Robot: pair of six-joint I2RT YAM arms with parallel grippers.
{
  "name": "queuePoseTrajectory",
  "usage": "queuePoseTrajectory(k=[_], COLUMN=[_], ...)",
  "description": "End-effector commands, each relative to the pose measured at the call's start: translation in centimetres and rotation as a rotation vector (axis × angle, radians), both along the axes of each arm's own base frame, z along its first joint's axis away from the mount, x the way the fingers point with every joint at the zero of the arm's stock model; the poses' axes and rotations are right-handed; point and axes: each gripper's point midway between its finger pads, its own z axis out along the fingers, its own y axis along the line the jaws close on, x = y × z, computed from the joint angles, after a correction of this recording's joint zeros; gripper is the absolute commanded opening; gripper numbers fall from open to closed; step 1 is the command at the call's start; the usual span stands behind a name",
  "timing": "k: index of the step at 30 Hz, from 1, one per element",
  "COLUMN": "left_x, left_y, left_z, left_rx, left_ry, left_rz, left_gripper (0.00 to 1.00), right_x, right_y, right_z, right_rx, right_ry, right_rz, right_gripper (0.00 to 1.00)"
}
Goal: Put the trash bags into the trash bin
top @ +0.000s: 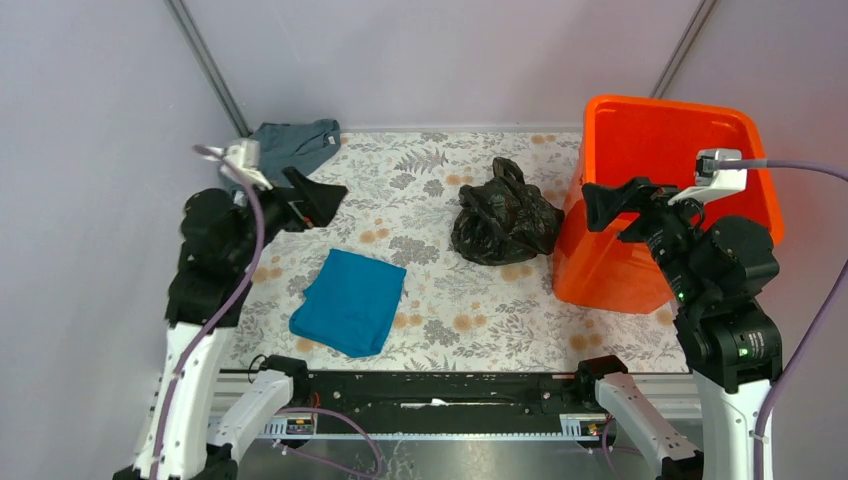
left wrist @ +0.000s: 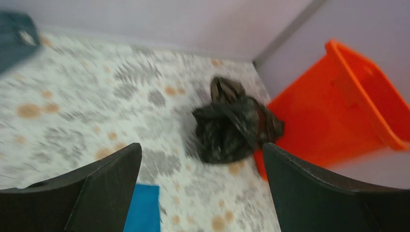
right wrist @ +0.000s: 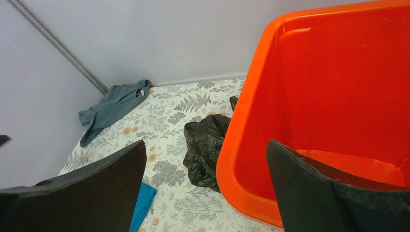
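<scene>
The bag's edge away from the bin is free, so my left gripper will turn and go down onto it next.
A black knotted trash bag [top: 503, 214] lies on the floral cloth, touching the left wall of the orange trash bin [top: 610, 265]. It also shows in the left wrist view [left wrist: 232, 124] and the right wrist view [right wrist: 205, 145]. The bin [right wrist: 241, 159] stands at the right; the part of its inside that I see is empty. My left gripper [top: 318, 196] is open and empty, raised at the left, far from the bag. My right gripper [top: 608, 202] is open and empty, held above the bin's near left rim.
A folded blue cloth [top: 350, 300] lies front left on the floral tablecloth [top: 420, 170]. A grey garment [top: 292, 143] lies at the back left corner. Walls close the space at the back and both sides. The left wrist view is blurred.
</scene>
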Motion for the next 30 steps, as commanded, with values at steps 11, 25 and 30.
queuePoseTrajectory(k=[11, 25, 30], left_x=[-0.6, 5.5, 8.5], left_y=[-15.1, -26.3, -30.1], left_z=[-9.9, -16.0, -15.9], left_rx=[-0.408, -0.568, -0.632], left_ry=[0.265, 0.371, 0.360], left_rz=[-0.554, -0.588, -0.658], left_gripper=[0.99, 0.99, 0.99], right_x=[-2.4, -3.7, -3.7], right_y=[4.6, 3.9, 3.7], right_z=[-1.1, -1.9, -2.5], right_rx=[0.026, -0.012, -0.023], right_ry=[-0.097, -0.098, -0.088], right_rz=[0.289, 0.272, 0.265], right_gripper=[1.00, 1.00, 1.00])
